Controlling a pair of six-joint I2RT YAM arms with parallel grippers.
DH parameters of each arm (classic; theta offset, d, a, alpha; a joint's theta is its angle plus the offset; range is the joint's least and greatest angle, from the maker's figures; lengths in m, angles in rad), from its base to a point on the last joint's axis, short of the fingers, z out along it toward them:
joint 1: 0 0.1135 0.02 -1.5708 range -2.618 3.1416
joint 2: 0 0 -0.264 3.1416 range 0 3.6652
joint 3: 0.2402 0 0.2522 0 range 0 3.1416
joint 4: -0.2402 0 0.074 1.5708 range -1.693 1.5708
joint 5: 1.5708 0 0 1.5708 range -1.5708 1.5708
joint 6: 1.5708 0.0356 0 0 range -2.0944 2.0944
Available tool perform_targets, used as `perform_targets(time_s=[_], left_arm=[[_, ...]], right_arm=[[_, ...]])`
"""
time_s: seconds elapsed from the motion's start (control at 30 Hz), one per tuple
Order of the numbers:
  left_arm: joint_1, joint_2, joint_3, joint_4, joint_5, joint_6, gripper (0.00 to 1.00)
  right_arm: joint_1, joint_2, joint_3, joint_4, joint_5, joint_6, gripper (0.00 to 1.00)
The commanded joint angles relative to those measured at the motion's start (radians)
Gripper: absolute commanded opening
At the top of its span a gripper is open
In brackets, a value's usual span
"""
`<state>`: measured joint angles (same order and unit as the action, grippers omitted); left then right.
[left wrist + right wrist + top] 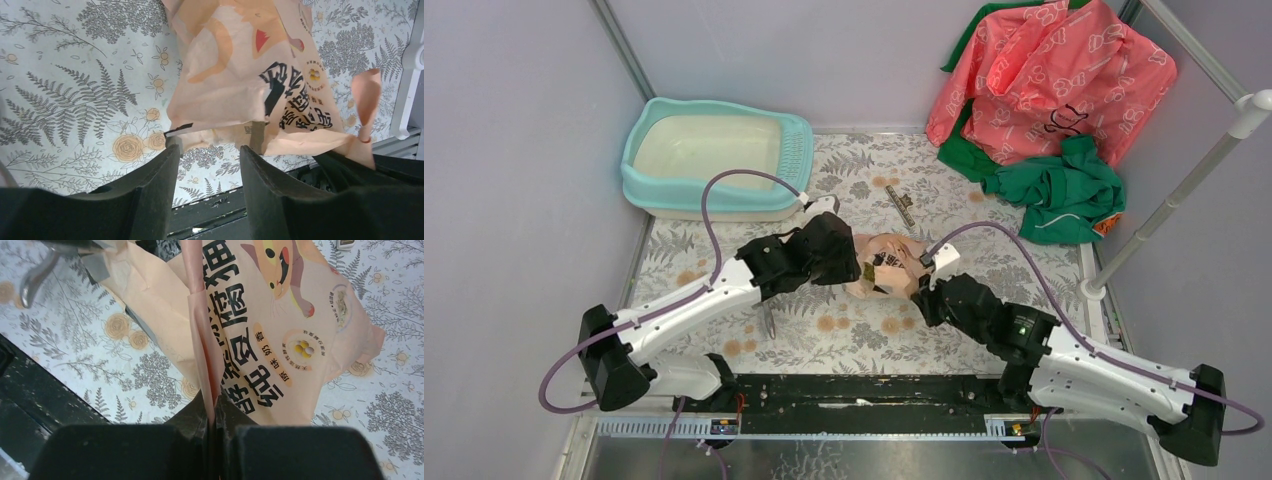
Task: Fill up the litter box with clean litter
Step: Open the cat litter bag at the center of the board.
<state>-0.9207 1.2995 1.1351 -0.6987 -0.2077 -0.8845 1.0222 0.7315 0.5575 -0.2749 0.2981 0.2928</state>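
Next, my right gripper will draw the folded edge upward, higher above the bag [889, 262], before opening.
The turquoise litter box [646, 185] with its cream inner pan stands at the back left of the table; the pan looks bare. No clean litter shows in any view. A pink-orange printed bag [889, 262] lies between the two arms at mid-table. My left gripper [856, 266] is at the bag's left side. In the left wrist view the left gripper [209, 148] is open, with the bag's [235, 75] lower edge just past the fingertips and the mat and a dark bar showing between them. My right gripper [215, 412] is shut on a folded edge of the bag [280, 325].
A grey scoop [769, 322] lies on the fern-print mat near the left arm. A small dark strip [902, 205] lies behind the bag. Red and green cloths [1044, 100] are heaped at the back right, beside a white pole [1184, 190]. Grey walls enclose the table.
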Motion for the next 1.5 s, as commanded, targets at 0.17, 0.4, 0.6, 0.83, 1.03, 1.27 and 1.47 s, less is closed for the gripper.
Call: perform_targets(time_s=[0.17, 0.4, 0.6, 0.83, 1.03, 1.27, 1.47], left_arm=[[-0.067, -0.01, 0.03, -0.052, -0.111, -0.036, 0.52], [-0.078, 0.005, -0.014, -0.019, -0.127, -0.049, 0.41], [-0.072, -0.1, -0.01, -0.03, -0.273, -0.013, 0.58], [0.058, -0.273, -0.133, -0.035, -0.374, 0.011, 0.84], [0.141, -0.275, -0.226, 0.015, -0.275, -0.01, 0.85], [0.17, -0.256, -0.25, 0.02, -0.29, -0.022, 0.87], [0.258, -0.287, -0.25, 0.028, -0.263, 0.013, 0.89]], right_arm=[[0.231, 0.08, 0.107, -0.05, 0.256, -0.045, 0.06], [0.286, 0.056, 0.142, -0.101, 0.326, -0.048, 0.06], [0.285, 0.065, 0.183, -0.156, 0.362, -0.034, 0.08], [0.285, 0.081, 0.218, -0.192, 0.46, -0.047, 0.08], [0.283, 0.108, 0.273, -0.232, 0.601, -0.054, 0.08], [0.283, 0.11, 0.298, -0.197, 0.523, -0.091, 0.29], [0.285, 0.093, 0.361, -0.267, 0.428, -0.06, 0.35]])
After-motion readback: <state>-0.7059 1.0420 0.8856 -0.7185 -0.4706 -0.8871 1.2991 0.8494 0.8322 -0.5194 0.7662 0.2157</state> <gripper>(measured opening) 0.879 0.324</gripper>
